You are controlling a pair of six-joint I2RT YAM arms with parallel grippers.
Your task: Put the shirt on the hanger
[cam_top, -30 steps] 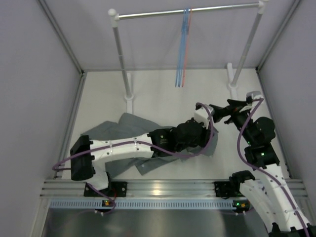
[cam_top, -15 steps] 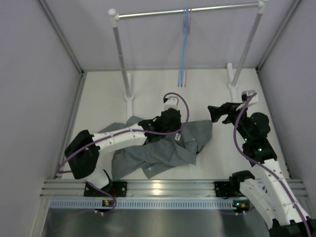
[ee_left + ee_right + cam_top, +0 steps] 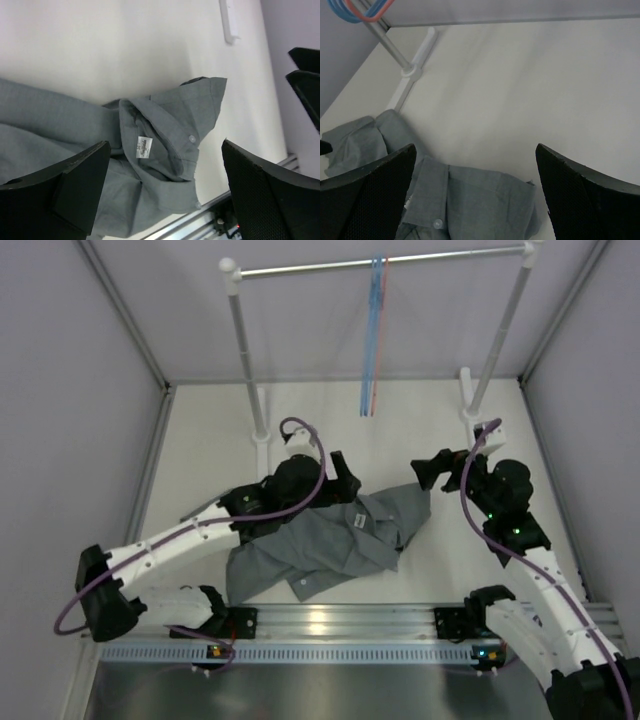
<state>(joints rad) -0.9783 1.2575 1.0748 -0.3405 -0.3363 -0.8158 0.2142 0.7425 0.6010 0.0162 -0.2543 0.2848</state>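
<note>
I should move my open left gripper down and back onto the collar fold [image 3: 353, 523] beside the white neck label [image 3: 143, 148] next, because that collar fold lies uncovered below the gripper's fingers.
The grey shirt [image 3: 320, 540] lies crumpled on the table, its collar end pointing right. Its white neck label [image 3: 143, 148] and a collar button show in the left wrist view. My left gripper [image 3: 347, 478] hovers open over the collar, holding nothing, and the shirt [image 3: 165, 130] lies below its fingers [image 3: 75, 185]. My right gripper [image 3: 430, 468] stands open just beyond the collar's right corner, with the shirt [image 3: 470, 200] under it and apart from it. The pink hanger [image 3: 375, 350] hangs on the rail at the back, and its lower corner [image 3: 367, 11] shows in the right wrist view.
Light blue hangers [image 3: 368, 350] hang beside the pink one on the rail [image 3: 380, 260]. The rack's two posts [image 3: 248, 350] [image 3: 497, 335] stand at the back, with white feet [image 3: 417, 62] on the table. Grey walls close in both sides; an aluminium rail [image 3: 330, 625] runs along the near edge.
My left gripper has opened and let go of the shirt, then drawn back left and toward the rack. The shirt's collar end now rests on the table. The right gripper has shifted slightly left.
</note>
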